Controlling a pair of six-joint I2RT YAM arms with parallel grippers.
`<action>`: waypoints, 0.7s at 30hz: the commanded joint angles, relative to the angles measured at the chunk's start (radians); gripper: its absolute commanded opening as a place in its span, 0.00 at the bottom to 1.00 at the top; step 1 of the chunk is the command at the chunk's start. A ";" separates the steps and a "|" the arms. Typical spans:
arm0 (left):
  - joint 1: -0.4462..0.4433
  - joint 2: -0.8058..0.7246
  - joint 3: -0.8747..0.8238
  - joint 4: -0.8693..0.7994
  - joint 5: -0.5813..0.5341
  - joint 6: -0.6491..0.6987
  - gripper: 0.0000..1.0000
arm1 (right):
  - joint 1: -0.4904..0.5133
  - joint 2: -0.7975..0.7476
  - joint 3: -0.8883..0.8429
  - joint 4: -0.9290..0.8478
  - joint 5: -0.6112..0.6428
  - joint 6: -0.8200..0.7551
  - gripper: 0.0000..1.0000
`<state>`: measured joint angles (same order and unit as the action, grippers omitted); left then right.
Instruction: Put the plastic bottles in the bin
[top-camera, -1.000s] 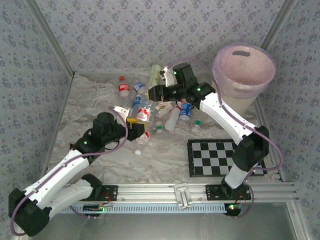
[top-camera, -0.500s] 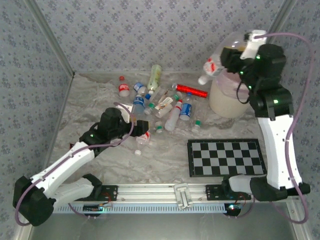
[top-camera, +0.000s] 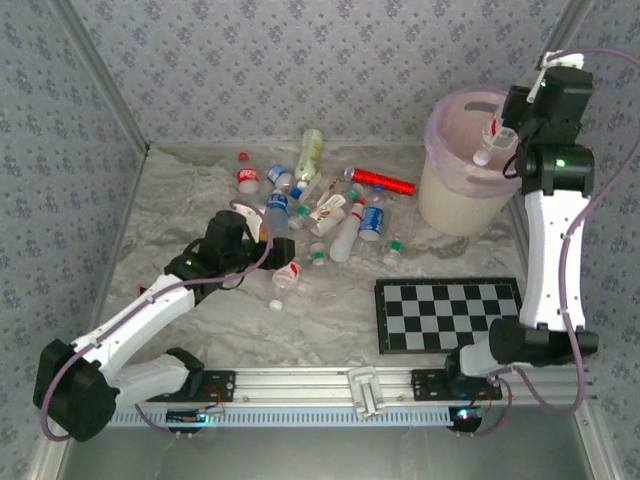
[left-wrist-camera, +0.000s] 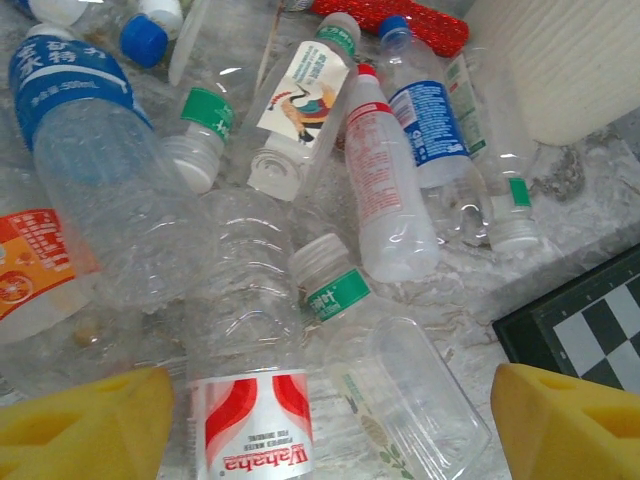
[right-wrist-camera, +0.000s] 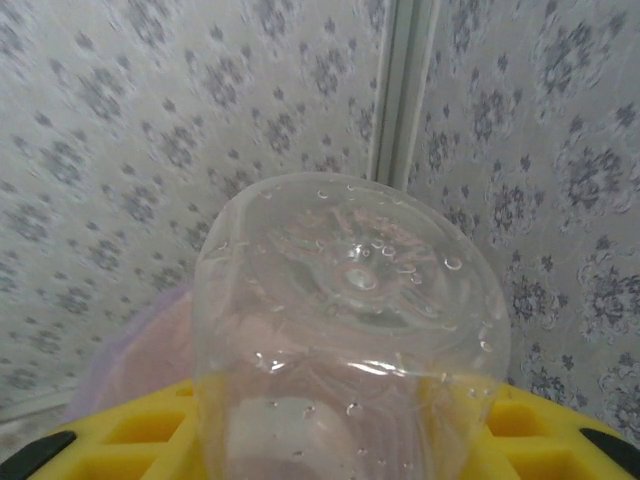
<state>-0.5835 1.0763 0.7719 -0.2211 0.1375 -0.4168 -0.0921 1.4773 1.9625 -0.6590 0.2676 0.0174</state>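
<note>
The bin's opening (top-camera: 468, 134) is below, so my right gripper will next tilt down, go lower past the bin's pinkish rim and let go of the clear plastic bottle inside.
My right gripper (top-camera: 498, 132) is raised over the right side of the bin (top-camera: 462, 195), a big cream bucket with a pinkish rim (right-wrist-camera: 125, 355). It is shut on a clear plastic bottle (right-wrist-camera: 350, 300), whose round base faces the wrist camera and whose red-and-white end (top-camera: 487, 143) hangs over the bin's opening. Several more plastic bottles (top-camera: 325, 215) lie in a heap at mid-table. My left gripper (top-camera: 268, 232) hovers low at the heap's left edge, open (left-wrist-camera: 330, 435). Between its yellow fingertips (left-wrist-camera: 90, 420) lie a clear bottle with a red-and-white label (left-wrist-camera: 250, 420) and a flattened green-labelled bottle (left-wrist-camera: 400, 390).
A shiny red tube (top-camera: 382, 181) lies behind the heap, beside the bin. A black-and-white checkerboard (top-camera: 450, 313) lies flat at the front right. Loose bottles (top-camera: 247, 178) sit at the back left. Patterned walls close in the table on three sides.
My right arm has carried its bottle from the pile up past the bin's left rim to above the bin's right side. My left gripper has edged slightly towards the heap.
</note>
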 joint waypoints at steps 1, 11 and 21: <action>0.007 -0.024 0.025 -0.039 -0.020 -0.007 0.83 | -0.006 0.083 0.017 -0.017 0.064 -0.064 0.18; 0.029 -0.046 0.004 -0.070 -0.008 -0.003 0.83 | -0.013 0.315 0.063 -0.151 0.058 -0.055 0.18; 0.031 -0.052 0.004 -0.093 -0.019 -0.005 0.83 | -0.044 0.563 0.211 -0.357 -0.042 -0.023 0.22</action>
<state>-0.5564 1.0351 0.7715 -0.2951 0.1257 -0.4194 -0.1257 2.0022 2.1284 -0.9203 0.2722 -0.0181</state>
